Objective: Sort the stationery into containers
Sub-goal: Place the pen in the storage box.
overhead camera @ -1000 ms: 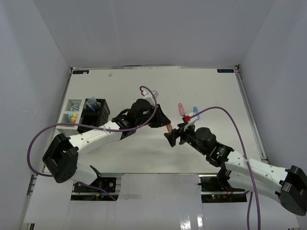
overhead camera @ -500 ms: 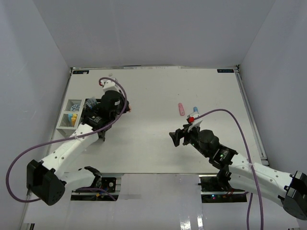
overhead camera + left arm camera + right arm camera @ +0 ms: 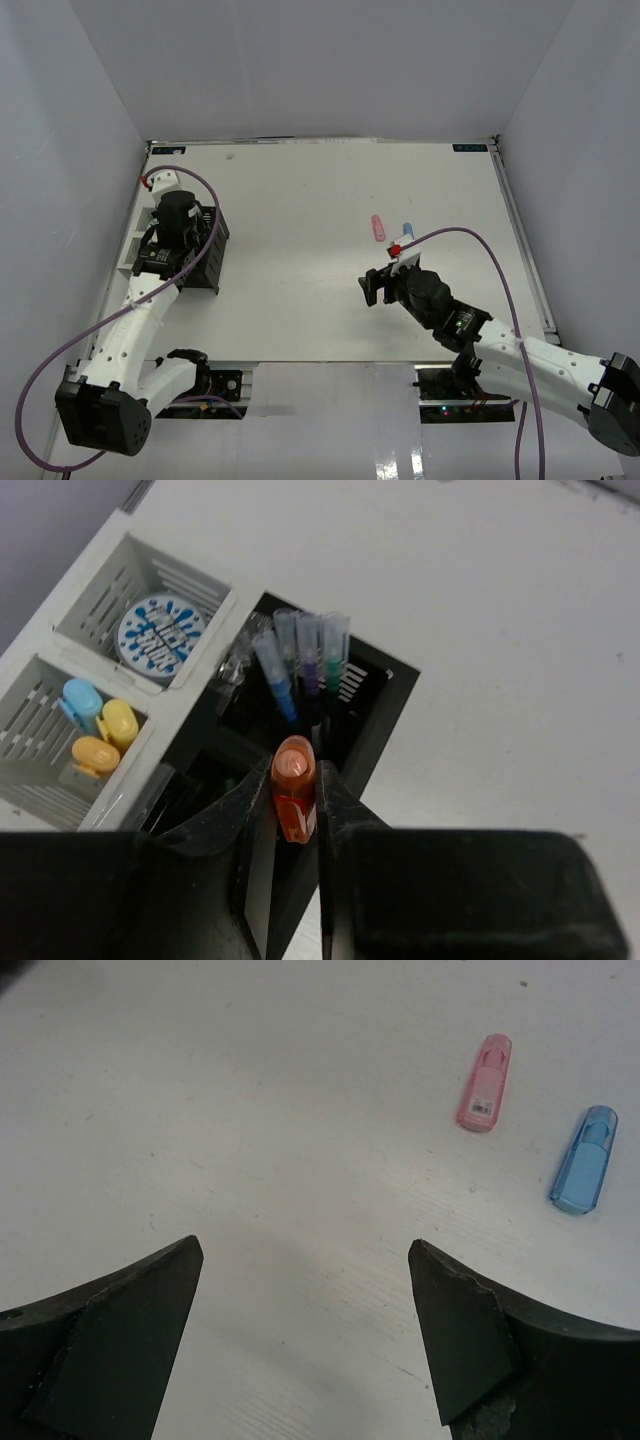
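Note:
I will lower my left gripper a little next and draw it back over the organizer's near section (image 3: 203, 269) (image 3: 236, 792) to let go of the orange marker, because thin pens fill the organizer's far section.
My left gripper (image 3: 296, 780) is shut on an orange marker (image 3: 294, 798) and hangs above the black slotted organizer (image 3: 385, 715), next to the white tray (image 3: 170, 555). Several thin pens (image 3: 300, 665) stand in the organizer. The tray's far compartment holds the blue-white roll (image 3: 160, 640); the near one holds blue, yellow and orange markers (image 3: 98, 730). A pink marker (image 3: 485, 1082) and a blue marker (image 3: 584, 1159) lie on the table, ahead and to the right of my right gripper (image 3: 305, 1255), which is open and holds nothing.
White walls close in the table (image 3: 300, 190) on three sides. The left arm (image 3: 178, 215) covers most of the tray and part of the organizer (image 3: 210, 262) in the top view. A purple cable (image 3: 480, 250) arcs over the right arm.
My left arm has swung from mid-table to above the organizer, carrying the orange marker. The right gripper has moved a little to the right.

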You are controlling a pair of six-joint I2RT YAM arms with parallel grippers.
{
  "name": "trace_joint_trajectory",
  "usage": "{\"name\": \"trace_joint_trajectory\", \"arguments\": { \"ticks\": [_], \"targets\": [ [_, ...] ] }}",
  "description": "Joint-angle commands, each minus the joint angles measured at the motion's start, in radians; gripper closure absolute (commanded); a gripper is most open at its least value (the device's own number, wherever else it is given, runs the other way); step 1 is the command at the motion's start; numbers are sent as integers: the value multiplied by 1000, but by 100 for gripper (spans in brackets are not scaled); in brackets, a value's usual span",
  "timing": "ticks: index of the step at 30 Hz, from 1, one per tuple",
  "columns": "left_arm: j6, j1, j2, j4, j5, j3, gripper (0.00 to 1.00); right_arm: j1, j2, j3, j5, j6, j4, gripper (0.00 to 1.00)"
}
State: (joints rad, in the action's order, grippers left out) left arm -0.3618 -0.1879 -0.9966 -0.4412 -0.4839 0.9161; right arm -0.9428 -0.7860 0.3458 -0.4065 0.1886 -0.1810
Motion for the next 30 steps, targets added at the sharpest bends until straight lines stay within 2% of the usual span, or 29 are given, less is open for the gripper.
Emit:
{"name": "trace_joint_trajectory", "arguments": {
  "ticks": [1,9,13,18,19,20,22,24,27,28,30],
  "targets": [
    [32,30,35,1,-12,-68,77,-1,-18,27,-63,-14,9,10],
    [21,44,78,-5,-30,-128,72,50,-62,64,-126,-14,69,10],
    [26,44,84,9,-39,-137,59,122,-74,67,-132,0,84,10],
    [21,45,84,6,-15,-135,31,330,-145,116,-22,57,176,10],
    [20,45,87,6,-12,-135,27,350,-172,134,0,60,179,10],
    [20,44,92,6,-2,-134,17,370,-185,142,8,54,179,10],
    [20,45,96,9,27,-132,7,410,-229,168,21,46,208,10],
    [24,45,96,16,68,-132,2,453,-261,192,37,43,210,10],
    [40,45,96,33,218,-135,2,504,-366,249,63,29,219,9],
    [47,44,96,38,319,-140,2,515,-393,269,70,23,227,8],
    [52,45,95,55,427,-148,2,550,-474,326,77,5,242,7]
  ]
}}
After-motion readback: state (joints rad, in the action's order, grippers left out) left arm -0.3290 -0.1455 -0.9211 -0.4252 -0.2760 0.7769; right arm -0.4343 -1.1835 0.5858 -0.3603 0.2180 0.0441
